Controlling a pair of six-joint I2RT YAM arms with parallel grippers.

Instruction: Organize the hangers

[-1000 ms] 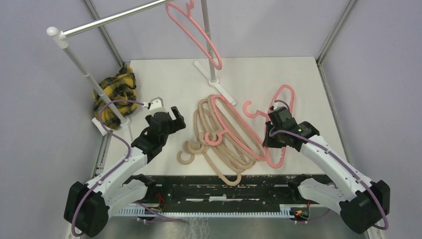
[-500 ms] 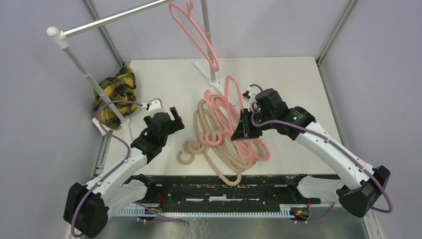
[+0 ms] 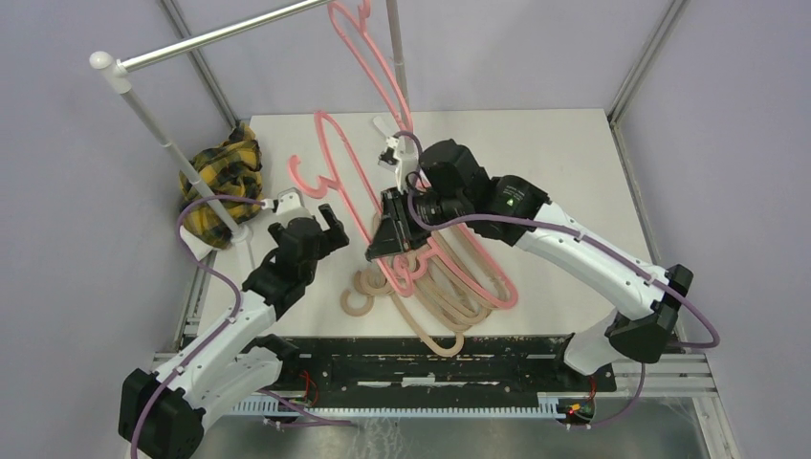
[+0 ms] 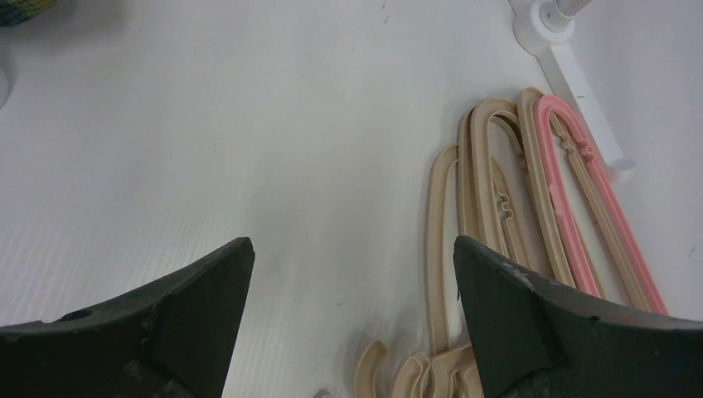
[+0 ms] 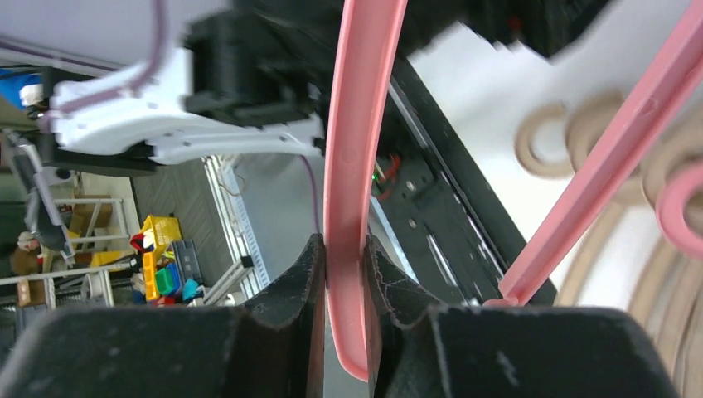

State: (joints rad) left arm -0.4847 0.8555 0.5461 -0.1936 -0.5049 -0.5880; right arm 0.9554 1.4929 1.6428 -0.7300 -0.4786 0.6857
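Note:
I will carry the salmon-pink hanger outward with my right gripper next, lifting and turning it until its hook is over the bar [image 3: 220,36] beside the hanging pink hanger.
My right gripper [image 3: 387,237] is shut on a salmon-pink hanger [image 3: 298,172] and holds it tilted above the table's middle left, its hook toward the plaid cloth. The right wrist view shows the jaws [image 5: 344,249] clamped on its pink bar [image 5: 358,149]. A pile of beige-tan hangers [image 3: 442,292] lies on the table with another pink hanger [image 3: 483,279] on top; both show in the left wrist view, beige [image 4: 481,199] and pink [image 4: 580,207]. A third pink hanger [image 3: 378,67] hangs on the rail [image 3: 220,36]. My left gripper [image 3: 320,222] is open and empty, left of the pile [image 4: 352,257].
A yellow-black plaid cloth [image 3: 222,177] lies at the back left beside the rack's left pole. The rack's right pole and white foot [image 3: 411,158] stand behind the pile; the foot shows in the left wrist view [image 4: 580,91]. Frame posts stand at the table's corners.
My right arm has swung from the right side across the pile to the left, lifting the pink hanger with it. The left arm shifted slightly.

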